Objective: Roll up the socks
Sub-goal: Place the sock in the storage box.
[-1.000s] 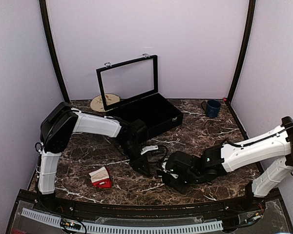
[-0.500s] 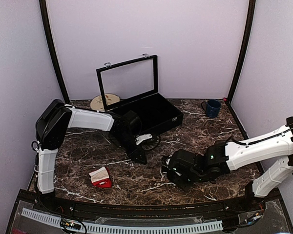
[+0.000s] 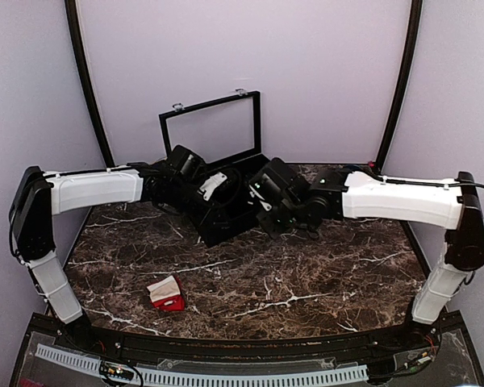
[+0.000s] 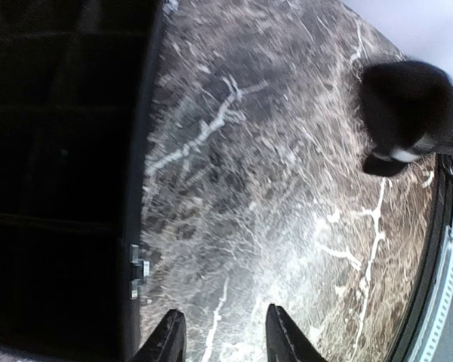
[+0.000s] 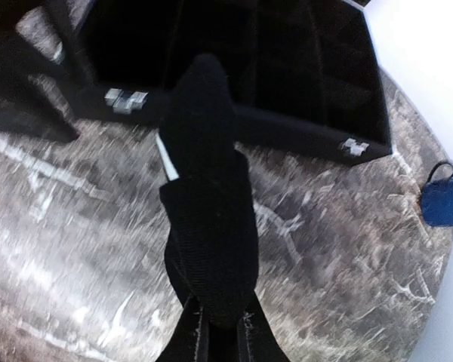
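The case's lid stands upright, so my right gripper needs to move outward over the case's front side, then down to let go of the black piece [image 5: 208,188] in an open section [image 5: 217,34].
The socks [image 3: 168,294], red with a cream cuff, lie folded on the marble near the front left, far from both grippers. In the top view both arms reach toward the back, to the black case [image 3: 226,230]. My left gripper [image 4: 223,339] hangs open over bare marble beside the case's front wall [image 4: 140,188], with nothing between its fingers. My right gripper [image 5: 220,302] is shut on a black fabric piece [image 5: 208,188] that sticks out toward the case's latched front edge [image 5: 287,132]. That same dark piece [image 4: 404,113] shows in the left wrist view.
The case's glass-framed lid [image 3: 210,133] stands upright at the back. A blue mug [image 5: 444,200] sits on the marble to the right of the case. Purple walls close the table in on three sides. A white ribbed strip [image 3: 226,375] runs along the near edge.
Both arms have swung from the middle of the table back to the black case, the right one carrying the black fabric piece. The red socks have not moved.
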Controlling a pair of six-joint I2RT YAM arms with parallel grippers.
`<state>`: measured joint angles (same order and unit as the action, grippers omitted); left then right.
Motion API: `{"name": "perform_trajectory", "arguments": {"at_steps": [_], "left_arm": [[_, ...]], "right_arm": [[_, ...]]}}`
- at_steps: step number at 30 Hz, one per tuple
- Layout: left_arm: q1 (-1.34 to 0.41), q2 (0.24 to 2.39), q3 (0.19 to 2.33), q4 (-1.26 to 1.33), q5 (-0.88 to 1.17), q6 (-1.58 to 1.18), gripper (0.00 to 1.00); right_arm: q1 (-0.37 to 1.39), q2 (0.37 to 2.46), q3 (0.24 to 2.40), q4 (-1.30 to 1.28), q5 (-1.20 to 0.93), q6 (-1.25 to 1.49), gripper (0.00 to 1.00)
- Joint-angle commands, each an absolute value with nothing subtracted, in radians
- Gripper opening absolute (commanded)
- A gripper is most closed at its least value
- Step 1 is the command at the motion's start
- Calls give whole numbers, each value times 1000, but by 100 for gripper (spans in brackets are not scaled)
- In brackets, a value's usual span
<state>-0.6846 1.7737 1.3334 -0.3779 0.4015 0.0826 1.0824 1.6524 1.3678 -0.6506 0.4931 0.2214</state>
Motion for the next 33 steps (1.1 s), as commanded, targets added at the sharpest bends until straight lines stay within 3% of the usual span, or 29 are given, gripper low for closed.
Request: {"name": "perform_trajectory", "arguments": {"at_steps": [1, 11, 19, 33], "left_arm": [[-671, 1686, 1286, -326, 272, -27, 40], [-650, 1619, 1232, -305, 104, -99, 40], [-625, 1588, 1216, -305, 17, -100, 42], [-585, 1596, 1224, -268, -23, -86, 43]], "right_arm": [[1009, 1820, 1575, -633, 547, 29, 0], [948, 2220, 2025, -638, 526, -119, 0], [918, 2403, 2262, -777, 458, -143, 0], [892, 2408, 2183, -890, 328, -87, 0]]}}
